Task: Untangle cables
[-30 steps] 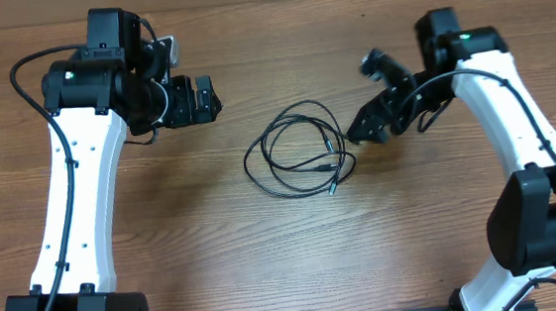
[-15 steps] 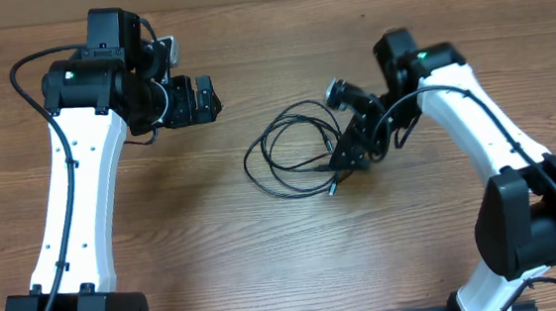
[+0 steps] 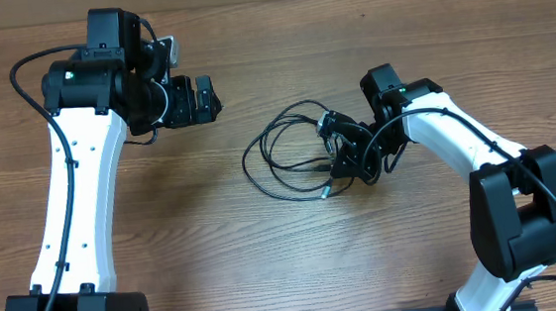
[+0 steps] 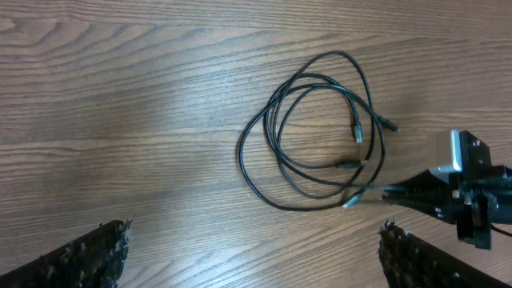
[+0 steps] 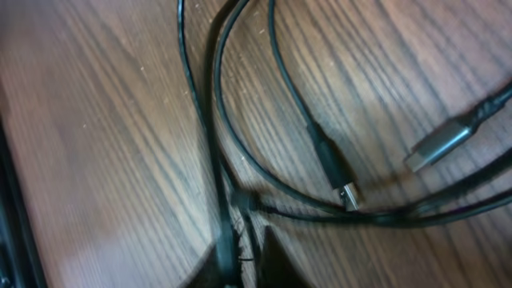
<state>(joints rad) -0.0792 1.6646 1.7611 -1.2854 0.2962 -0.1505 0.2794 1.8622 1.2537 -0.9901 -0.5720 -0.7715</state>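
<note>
My right gripper's piece of cable crosses others. Next, my right gripper needs to move up, swing toward the lone cable, which is to its right in the overhead view, and release.
The cables [image 3: 288,155] lie as a tangle of thin black loops in the middle of the wooden table, with small plugs on their right side. My right gripper [image 3: 342,163] is down at the right edge of the tangle. In the right wrist view its jaws [image 5: 240,260] are shut on one black strand, and other strands and plugs [image 5: 344,188] cross just beyond. My left gripper [image 3: 209,99] hovers left of the tangle and apart from it, open. In the left wrist view the cables [image 4: 320,132] lie ahead of the wide-spread fingers [image 4: 104,256].
The table [image 3: 164,224] is bare wood. The right gripper's fingers [image 4: 424,192] show in the left wrist view at the tangle's lower right. Both white arms stand at the table's left and right sides.
My right arm has swung left and down onto the right side of the tangle, and its jaws have gone from open to shut on a strand. The left arm has not moved.
</note>
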